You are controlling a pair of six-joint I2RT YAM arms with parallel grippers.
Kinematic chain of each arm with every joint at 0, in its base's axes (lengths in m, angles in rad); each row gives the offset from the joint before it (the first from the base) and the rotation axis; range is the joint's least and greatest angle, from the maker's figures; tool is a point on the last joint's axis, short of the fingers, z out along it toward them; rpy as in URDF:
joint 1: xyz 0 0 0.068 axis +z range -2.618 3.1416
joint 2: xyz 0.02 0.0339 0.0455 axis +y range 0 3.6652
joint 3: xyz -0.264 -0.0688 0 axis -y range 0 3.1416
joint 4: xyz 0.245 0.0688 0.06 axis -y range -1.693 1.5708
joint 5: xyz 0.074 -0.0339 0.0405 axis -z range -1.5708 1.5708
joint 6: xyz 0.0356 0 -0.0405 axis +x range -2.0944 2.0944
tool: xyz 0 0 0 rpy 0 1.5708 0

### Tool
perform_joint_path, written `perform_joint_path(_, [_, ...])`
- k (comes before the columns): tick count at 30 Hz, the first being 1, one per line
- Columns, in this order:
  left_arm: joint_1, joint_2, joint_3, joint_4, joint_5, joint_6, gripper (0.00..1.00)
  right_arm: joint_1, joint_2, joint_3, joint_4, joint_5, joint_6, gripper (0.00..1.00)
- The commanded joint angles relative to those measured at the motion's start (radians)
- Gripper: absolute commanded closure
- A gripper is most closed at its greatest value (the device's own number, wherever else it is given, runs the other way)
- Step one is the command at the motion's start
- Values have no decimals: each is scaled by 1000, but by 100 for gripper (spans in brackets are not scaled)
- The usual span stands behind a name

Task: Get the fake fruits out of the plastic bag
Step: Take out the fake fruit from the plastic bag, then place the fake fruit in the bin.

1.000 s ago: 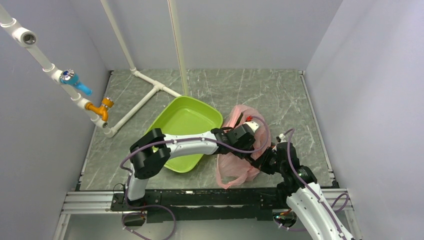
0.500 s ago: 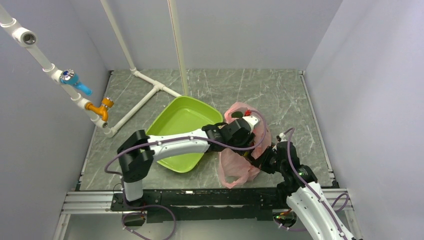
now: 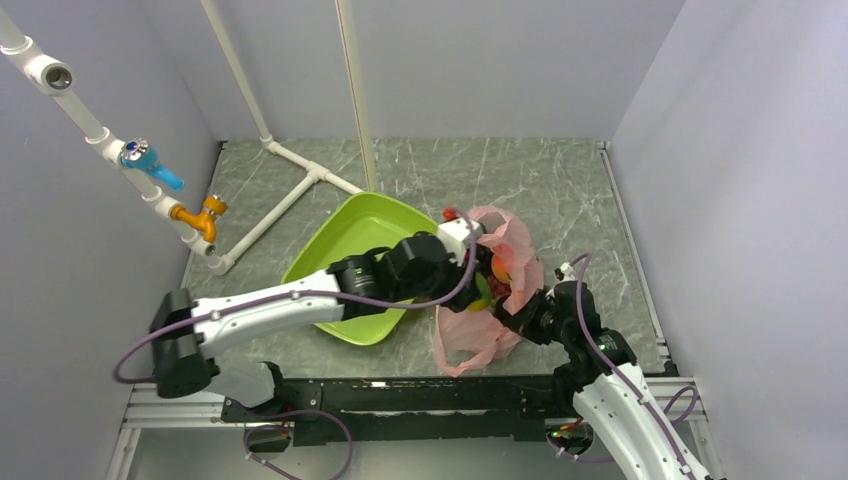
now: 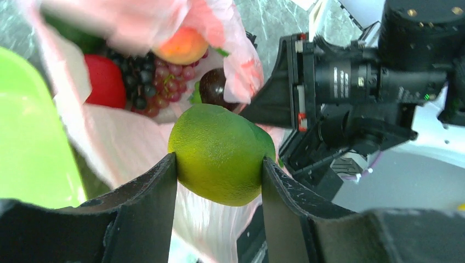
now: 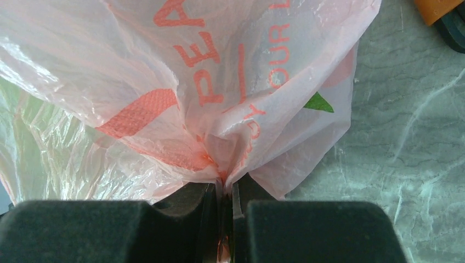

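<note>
I will carry the green fruit (image 4: 221, 153) with my left gripper to the left in the top view, over the lime-green tray to let it go, as the tray's bottom is empty there.
My left gripper (image 4: 219, 170) is shut on a round green fruit (image 4: 221, 153) and holds it just above the mouth of the pink plastic bag (image 4: 120, 142). Inside the bag lie a red apple (image 4: 104, 82), dark and red grape bunches (image 4: 164, 82), an orange peach (image 4: 183, 46) and a dark avocado (image 4: 214, 87). In the top view the left gripper (image 3: 478, 290) is at the bag's (image 3: 470, 335) left side, and the peach (image 3: 500, 265) shows in the opening. My right gripper (image 5: 225, 189) is shut on a bunched fold of the bag (image 5: 219, 71), at its near right corner (image 3: 522, 318).
The lime-green tray (image 3: 350, 235) lies just left of the bag, under the left forearm, and shows at the left edge of the left wrist view (image 4: 27, 148). White pipes (image 3: 290, 195) run along the back left. Grey walls enclose the marble table.
The left arm has risen and swung left. Its gripper has come back out of the bag with the green fruit, so the fruits in the bag's opening now show.
</note>
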Motion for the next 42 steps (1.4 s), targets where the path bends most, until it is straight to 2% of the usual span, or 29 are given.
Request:
perform_joint_path(1, [8, -207, -99, 22, -26, -48, 82, 1, -7, 43, 32, 16, 0, 87])
perform_joint_path(6, [43, -386, -185, -79, -88, -43, 81, 3, -29, 87, -16, 31, 11, 51])
perform_joint_path(12, [141, -582, -324, -151, -156, -63, 79, 2, 22, 211, -146, 101, 5, 30])
perform_joint_path(14, [187, -621, -356, -162, -154, -74, 79, 3, 47, 230, -133, 87, -2, 25])
perform_joint_path(17, [242, -644, -375, -191, -150, -75, 79, 2, 96, 272, -150, 132, 0, 24])
perform_joint_path(19, [272, -630, -376, -211, -152, -70, 79, 3, 130, 277, -134, 142, -9, 18])
perform_joint_path(24, [373, -548, -363, -253, -141, -55, 80, 3, 226, 367, -215, 289, -27, 19])
perform_joint_path(31, [491, -448, -407, -184, -102, -73, 80, 25, 257, 361, -201, 341, -12, 19])
perform_joint_path(33, [522, -423, -422, -149, -80, -77, 80, 38, 278, 348, -162, 325, -22, 9])
perform_joint_path(37, [570, -337, -412, -139, -68, -65, 80, 126, 354, 368, -106, 359, -34, 8])
perform_joint_path(40, [589, -283, -406, -135, -63, -59, 80, 259, 375, 397, -92, 505, -30, 8])
perform_joint_path(42, [594, -252, -402, -131, -49, -60, 76, 284, 407, 415, -127, 578, -16, 9])
